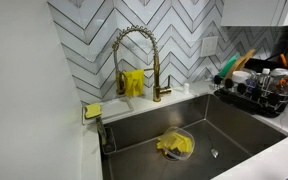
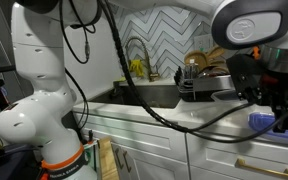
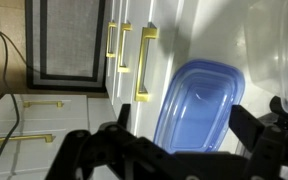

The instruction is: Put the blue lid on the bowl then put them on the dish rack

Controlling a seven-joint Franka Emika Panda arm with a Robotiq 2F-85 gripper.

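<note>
My gripper will move out away from my base and go down to the blue lid's end away from the sink (image 3: 185, 146).
The blue lid (image 3: 199, 105) lies flat on the white counter, and it also shows in an exterior view (image 2: 261, 121). My gripper (image 3: 184, 132) hangs just above it, open, with one black finger on each side of the lid. In an exterior view the gripper (image 2: 280, 108) is at the far right over the counter. A clear bowl (image 1: 176, 144) with something yellow inside sits in the steel sink. The black wire dish rack (image 1: 252, 97), loaded with dishes and utensils, stands beside the sink and also shows in an exterior view (image 2: 206, 86).
A gold faucet (image 1: 134, 55) arches over the sink (image 1: 234, 130). A yellow sponge (image 1: 92, 110) sits at the sink's corner. White cabinet doors with gold handles (image 3: 144, 65) are below the counter. A translucent object (image 3: 284, 60) is beside the lid.
</note>
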